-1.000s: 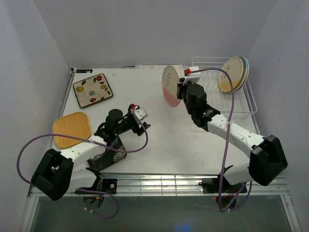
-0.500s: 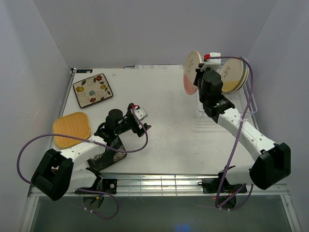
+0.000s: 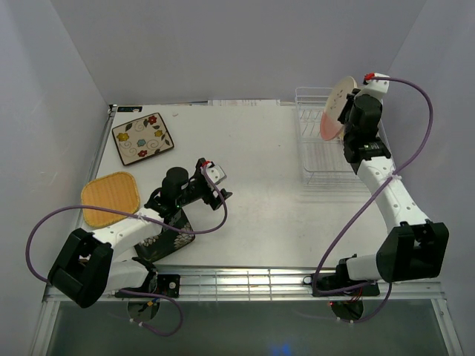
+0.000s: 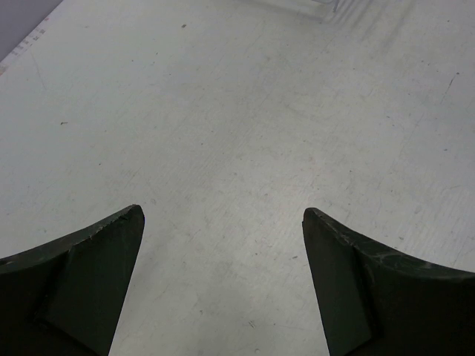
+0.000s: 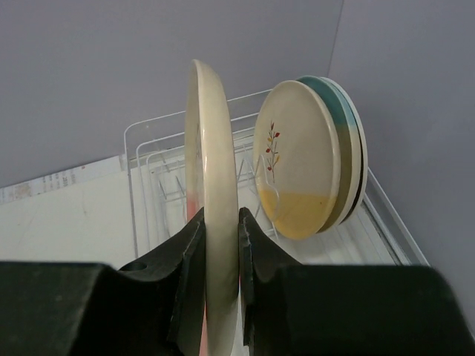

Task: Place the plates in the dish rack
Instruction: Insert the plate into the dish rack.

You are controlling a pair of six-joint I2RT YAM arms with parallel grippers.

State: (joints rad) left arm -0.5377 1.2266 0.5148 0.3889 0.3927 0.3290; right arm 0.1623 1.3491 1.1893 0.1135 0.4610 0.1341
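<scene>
The slot beside the standing plates lies below, to the right in the wrist view, so my right gripper should move down toward those plates next and release its plate.
My right gripper is shut on the rim of the cream plate with a pink half and holds it upright on edge above the white wire dish rack. In the right wrist view the gripper pinches that plate. Just beyond it, a cream-and-yellow round plate and a teal-rimmed plate stand upright in the rack. My left gripper is open and empty over bare table. The black floral plate lies partly under my left arm.
A flowered cream square plate lies at the far left and an orange-yellow square plate at the left edge. Grey walls close in the table on three sides. The right wall stands right beside the rack.
My right arm has swung right and back, carrying the pink-half plate from mid-table to above the rack near the standing plates. The left arm has not moved.
</scene>
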